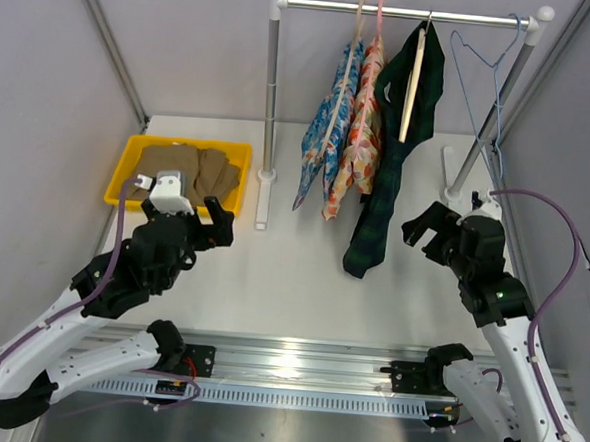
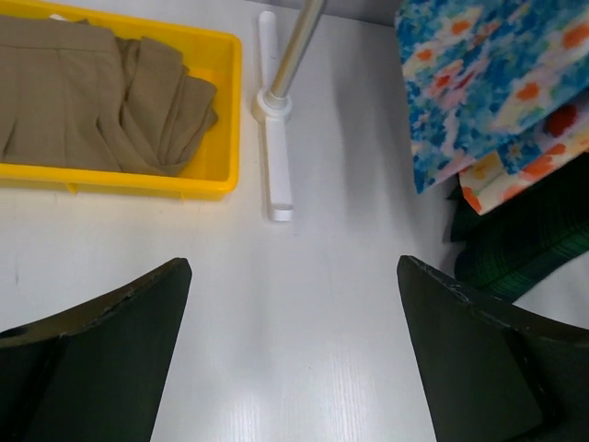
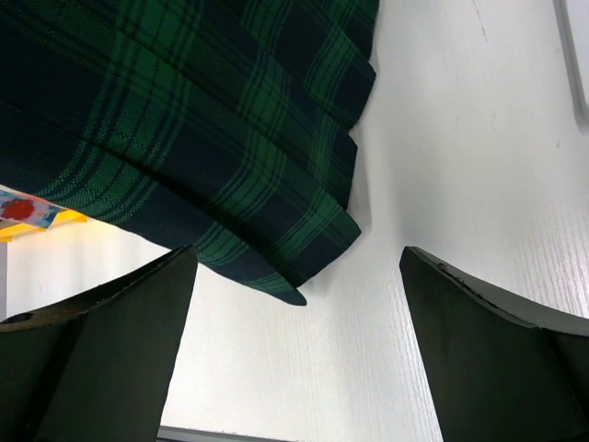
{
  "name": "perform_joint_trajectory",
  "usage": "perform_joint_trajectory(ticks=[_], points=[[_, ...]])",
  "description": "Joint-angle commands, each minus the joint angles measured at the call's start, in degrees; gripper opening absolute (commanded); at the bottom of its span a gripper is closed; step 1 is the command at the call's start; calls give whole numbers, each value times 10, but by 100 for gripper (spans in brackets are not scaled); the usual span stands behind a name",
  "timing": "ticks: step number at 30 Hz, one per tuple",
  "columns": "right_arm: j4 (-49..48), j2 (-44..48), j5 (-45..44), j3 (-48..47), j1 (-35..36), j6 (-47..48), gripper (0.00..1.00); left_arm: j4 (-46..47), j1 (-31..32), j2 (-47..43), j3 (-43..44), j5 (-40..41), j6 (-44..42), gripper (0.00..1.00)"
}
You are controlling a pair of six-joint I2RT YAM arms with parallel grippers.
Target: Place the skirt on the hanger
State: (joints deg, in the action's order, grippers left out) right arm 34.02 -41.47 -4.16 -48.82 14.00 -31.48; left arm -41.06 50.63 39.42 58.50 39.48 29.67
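My left gripper moves away from my base over the tray next, turning, then lowers to the skirt's fold near the tray's far rim (image 1: 182, 152) (image 2: 81, 39).
The tan-brown skirt (image 1: 188, 169) lies folded in the yellow tray (image 1: 122, 175) at the back left. It also shows in the left wrist view (image 2: 83, 101), up and to the left of my fingers. The pale blue wire hanger (image 1: 482, 62) hangs empty on the rail at the far right. My left gripper (image 1: 212, 228) is open and empty over bare table just in front of the tray (image 2: 230, 110); in its own view the gripper (image 2: 294, 267) holds nothing. My right gripper (image 1: 425, 225) is open and empty, below the hanger and beside the plaid garment's hem; its own view (image 3: 299, 253) shows the same.
A clothes rack has a rail (image 1: 408, 10), a left post (image 1: 270, 99) with a white foot (image 2: 276, 175) and a slanted right post (image 1: 491, 123). Two floral garments (image 1: 343, 124) and a dark green plaid garment (image 1: 388, 167) hang from it; the plaid hem (image 3: 230, 138) reaches the table.
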Motion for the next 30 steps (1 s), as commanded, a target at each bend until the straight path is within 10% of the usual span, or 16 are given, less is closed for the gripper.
perform_joint_trajectory(ticks=[1,14,30], points=[[-18,1,9,0,-3,11,99,22,-28,26,12,66,14,99],[-15,-55,129,-25,-3,37,99,209,-419,403,127,-68,28,96],[-56,-80,168,-5,-5,40,99,42,-477,889,574,-66,-23,87]])
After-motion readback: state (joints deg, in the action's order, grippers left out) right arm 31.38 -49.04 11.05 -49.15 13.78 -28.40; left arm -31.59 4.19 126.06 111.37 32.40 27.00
